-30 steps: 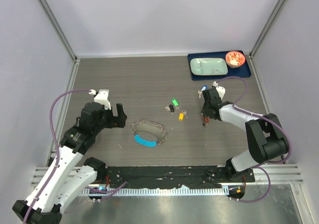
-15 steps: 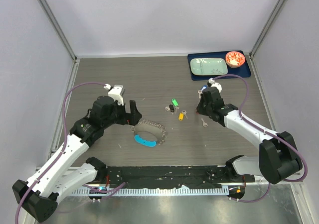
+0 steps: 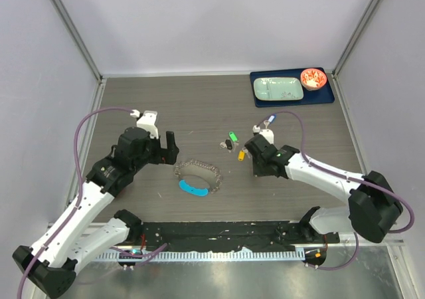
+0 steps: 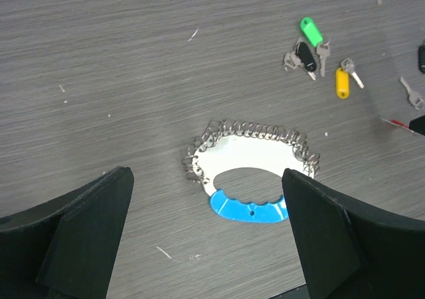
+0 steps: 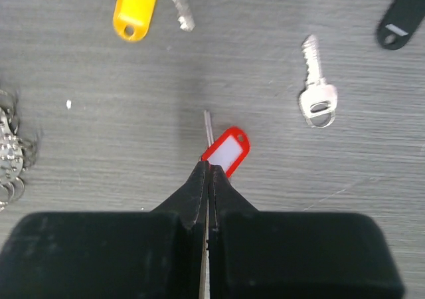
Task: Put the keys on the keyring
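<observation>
My right gripper moves across to its left in the top view next, lowers and releases the key with the red tag on the clear tabletop beside the keyring below.
The keyring (image 4: pixel 252 129) is a silvery coiled loop on the table, lying over a white disc with a blue crescent piece (image 4: pixel 249 209) at its near side. My left gripper (image 4: pixel 204 174) hovers over it, open and empty. In the top view the left gripper (image 3: pixel 170 149) is just left of the keyring (image 3: pixel 199 168). Green (image 4: pixel 310 30), black (image 4: pixel 305 56) and yellow (image 4: pixel 341 82) tagged keys lie beyond it. My right gripper (image 5: pixel 208 169) is shut on a thin metal blade carrying a red tag (image 5: pixel 227 150). In the top view the right gripper (image 3: pixel 257 168) sits right of the yellow key (image 3: pixel 242 155).
A bare silver key (image 5: pixel 317 94), a black tag (image 5: pixel 402 16) and the yellow tag (image 5: pixel 136 3) lie ahead of the right gripper. A blue tray (image 3: pixel 329 94) at the back right holds a pale green dish (image 3: pixel 279 88) and a red bowl (image 3: pixel 313 78). Walls enclose the table.
My right gripper has moved left toward the loose keys, still shut on the red-tagged key. My left arm swung in toward the keyring, then eased back a little.
</observation>
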Robot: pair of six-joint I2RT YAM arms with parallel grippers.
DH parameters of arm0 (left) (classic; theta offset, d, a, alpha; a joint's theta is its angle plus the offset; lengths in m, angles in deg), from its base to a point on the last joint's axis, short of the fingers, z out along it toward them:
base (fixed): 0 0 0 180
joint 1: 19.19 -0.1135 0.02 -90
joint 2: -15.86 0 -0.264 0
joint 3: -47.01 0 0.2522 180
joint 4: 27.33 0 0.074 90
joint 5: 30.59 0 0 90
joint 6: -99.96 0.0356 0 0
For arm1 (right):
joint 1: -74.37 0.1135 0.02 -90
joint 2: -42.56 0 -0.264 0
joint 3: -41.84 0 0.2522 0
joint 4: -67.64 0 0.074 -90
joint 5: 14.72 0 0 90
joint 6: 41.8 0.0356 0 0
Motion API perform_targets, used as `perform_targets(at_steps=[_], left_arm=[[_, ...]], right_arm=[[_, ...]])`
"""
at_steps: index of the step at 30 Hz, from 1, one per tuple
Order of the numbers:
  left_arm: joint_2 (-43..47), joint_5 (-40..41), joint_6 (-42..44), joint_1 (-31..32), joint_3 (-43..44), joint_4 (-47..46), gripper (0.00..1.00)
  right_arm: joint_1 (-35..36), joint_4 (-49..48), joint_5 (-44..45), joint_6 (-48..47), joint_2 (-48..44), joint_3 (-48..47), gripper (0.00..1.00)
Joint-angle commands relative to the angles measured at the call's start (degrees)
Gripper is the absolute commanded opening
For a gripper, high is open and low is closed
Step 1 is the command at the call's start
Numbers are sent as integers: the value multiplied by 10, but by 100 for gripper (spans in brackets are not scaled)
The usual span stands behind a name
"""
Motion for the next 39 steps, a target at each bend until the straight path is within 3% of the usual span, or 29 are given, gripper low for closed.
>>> perform_targets(at_steps=[1,5,16,22,26,31,39], left_arm=[[15,28,25,0,-9,18,100],[40,43,32,0,-23,18,100],[65,65,29,0,-35,19,100],[56,65,27,0,-34,23,100],[56,65,26,0,-35,24,100],[56,65,25,0,-35,25,100],[53,63,24,0,-36,26,100]], right_arm=[[47,32,23,38,39,-28,1],[88,25,27,40,91,-71,1],[91,-89,-9,91,185,-86,4],[91,-119,-36,85,189,-89,19],[91,-99,-23,61,150,-93,39],[58,-79,-27,22,116,-95,44],[-27,-138,-137,-28,110,-80,44]])
